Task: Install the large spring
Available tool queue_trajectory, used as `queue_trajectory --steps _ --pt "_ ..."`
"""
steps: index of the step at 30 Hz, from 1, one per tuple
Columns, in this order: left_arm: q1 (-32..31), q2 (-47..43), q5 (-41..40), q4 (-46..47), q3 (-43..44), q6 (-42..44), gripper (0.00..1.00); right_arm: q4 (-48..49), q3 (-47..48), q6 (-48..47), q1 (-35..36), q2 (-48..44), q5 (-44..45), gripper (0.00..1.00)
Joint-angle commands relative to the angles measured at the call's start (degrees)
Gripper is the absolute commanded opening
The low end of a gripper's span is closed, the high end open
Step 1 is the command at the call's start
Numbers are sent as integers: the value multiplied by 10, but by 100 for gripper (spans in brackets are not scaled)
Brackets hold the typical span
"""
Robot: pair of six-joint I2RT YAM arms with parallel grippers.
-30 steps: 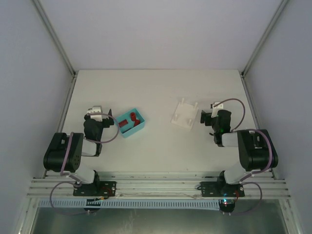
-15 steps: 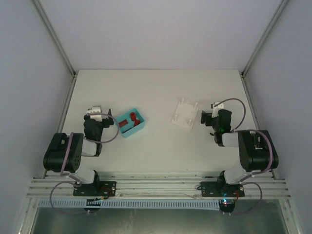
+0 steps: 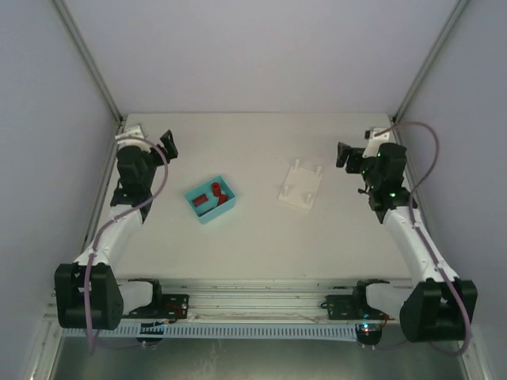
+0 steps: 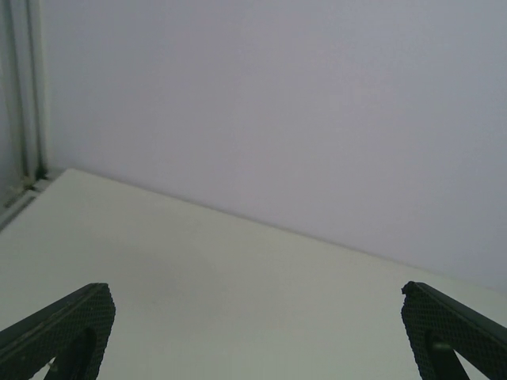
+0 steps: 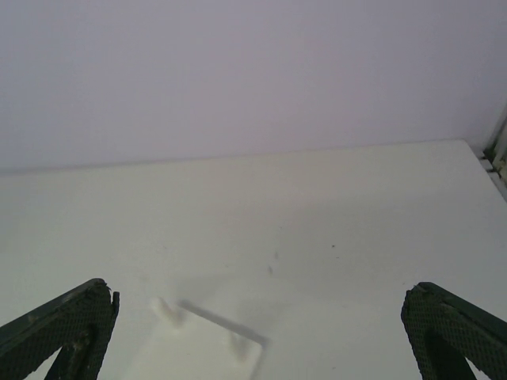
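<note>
The red part nearest the blue tray's far corner (image 3: pixel 215 188) has its round top up, so next my left gripper needs to travel back toward the blue tray, tilt downward and lower around it.
A blue tray (image 3: pixel 225 209) left of the table's middle holds red parts (image 3: pixel 215 192); I cannot make out the large spring among them. A white base plate (image 3: pixel 301 187) with short pegs lies right of the middle, and its far corner shows at the bottom of the right wrist view (image 5: pixel 207 347). My left gripper (image 3: pixel 164 147) hangs open near the far left corner, well away from the tray, with only bare table between its fingers (image 4: pixel 255 299). To the right of the plate, my right gripper (image 3: pixel 346 156) is open and holds nothing (image 5: pixel 261 299).
Grey walls with metal corner posts (image 3: pixel 89 65) close in the table on the left, back and right. The arm bases stand on a rail (image 3: pixel 253 305) at the near edge. A cable loops off each wrist.
Both arms have risen from folded poses and stretched toward the back. The left gripper went from beside the tray to the far left corner; the right went back and to the right. Both stayed open.
</note>
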Motion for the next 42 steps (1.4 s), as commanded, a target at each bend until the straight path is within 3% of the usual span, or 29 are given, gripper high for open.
queue_trajectory --steps 1,4,7,9,11,13,18,23,28,31,42 --pt "-2 -1 55 -223 88 -93 99 -250 84 154 -1 -24 23 99" --pt "-1 -3 76 -264 86 -167 99 -325 107 200 -5 -25 40 99" --pt "17 10 271 -172 27 -192 99 -315 87 207 -12 -31 -13 99" --pt "20 31 337 -130 7 -220 99 -321 89 208 -12 -20 -58 99" --pt "11 56 351 -119 -4 -226 99 -313 81 219 -6 -14 -106 99" --pt "-15 74 322 -140 -4 -202 99 -295 65 227 22 -15 -112 99" --pt "-75 94 195 -212 25 -135 98 -300 52 196 152 -10 -15 99" --pt "-133 98 48 -270 59 -87 86 -266 21 139 238 0 47 99" --pt "-182 120 -35 -297 85 -54 67 -218 -10 119 274 -15 86 99" --pt "-202 138 -63 -306 98 -42 56 -186 -39 119 279 -32 107 99" --pt "-229 210 -69 -298 121 -36 42 -160 -57 116 284 -22 125 99"
